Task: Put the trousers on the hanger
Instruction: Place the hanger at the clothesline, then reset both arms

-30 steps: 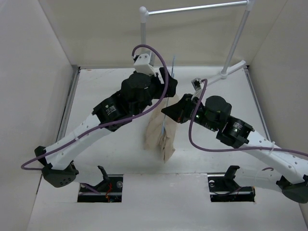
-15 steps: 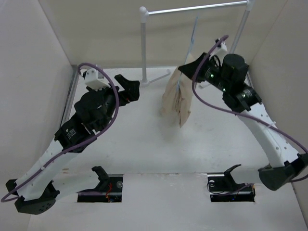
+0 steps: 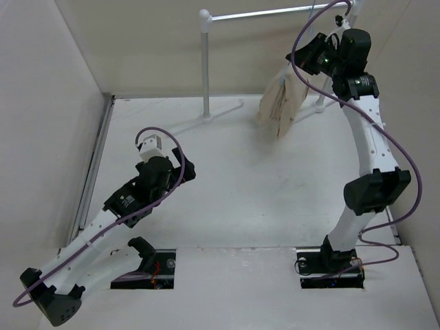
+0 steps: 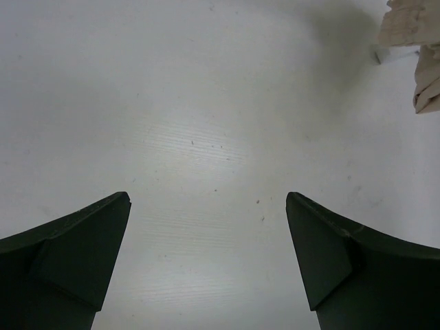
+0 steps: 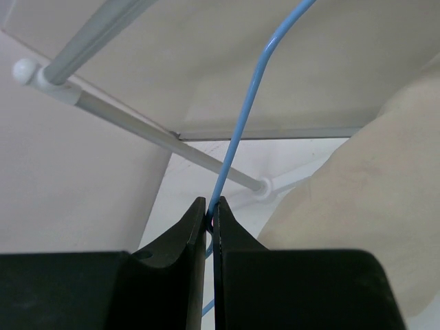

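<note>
The hook is up at the silver bar, so next my right gripper will ease slightly down to settle the hanger's hook over it and release the hanger.
The hanger (image 5: 242, 127) is a thin pale blue wire. My right gripper (image 5: 210, 207) is shut on it just below its hook. In the top view my right gripper (image 3: 317, 56) is raised high at the back right, close under the rack's silver bar (image 3: 275, 12). The beige trousers (image 3: 280, 103) hang folded over the hanger below the gripper, off the table. They also show in the right wrist view (image 5: 357, 199) and at the top right of the left wrist view (image 4: 412, 27). My left gripper (image 3: 183, 169) is open and empty, low over the table at the left (image 4: 206, 206).
The white garment rack has an upright post (image 3: 205, 62) at the back middle and another at the back right, with feet on the table. Its bar (image 5: 103, 31) runs above the right gripper. White walls enclose the table on three sides.
My right arm has lifted the hanger with the trousers from the table's middle up and back right to the rack bar. My left arm has drawn back to the near left, empty.
</note>
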